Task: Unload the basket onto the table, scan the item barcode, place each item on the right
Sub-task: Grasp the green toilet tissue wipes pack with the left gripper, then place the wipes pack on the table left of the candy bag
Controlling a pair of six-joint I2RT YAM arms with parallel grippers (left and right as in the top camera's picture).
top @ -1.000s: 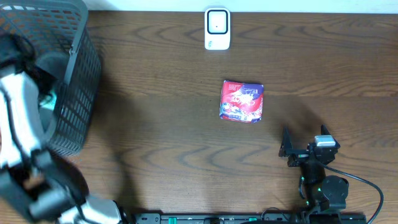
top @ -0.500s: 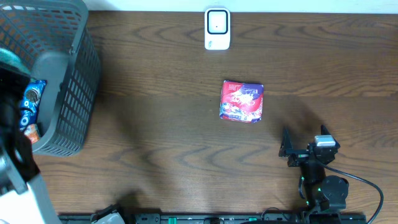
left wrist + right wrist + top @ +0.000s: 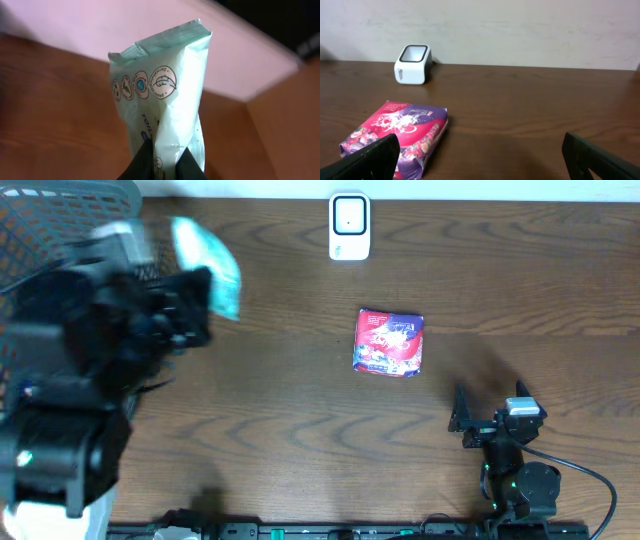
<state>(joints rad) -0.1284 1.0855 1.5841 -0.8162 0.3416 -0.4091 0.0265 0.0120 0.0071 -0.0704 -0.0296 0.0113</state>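
Note:
My left gripper will swing away from the basket, tilt down and go lower beside the basket-side edge of the red and purple packet, where the table is clear.
My left gripper [image 3: 197, 292] is shut on a pale green soft packet [image 3: 207, 262] and holds it in the air just right of the basket, blurred by motion. The left wrist view has the green packet [image 3: 160, 100] standing up between the dark fingers [image 3: 142, 162], round icons printed on its side; no barcode shows. The white barcode scanner [image 3: 349, 225] stands at the table's far edge, also in the right wrist view as the scanner [image 3: 412, 64]. My right gripper [image 3: 458, 411] rests open at the front right, nothing between its fingers [image 3: 370, 157].
A red and purple snack packet [image 3: 390, 342] lies flat mid-table, just ahead of the right gripper, the same packet [image 3: 395, 135] in its wrist view. The dark mesh basket [image 3: 60, 195] sits at the far left, largely covered by my left arm.
The left arm has come up out of the basket with the green packet and swung right over the table. The right arm has not moved.

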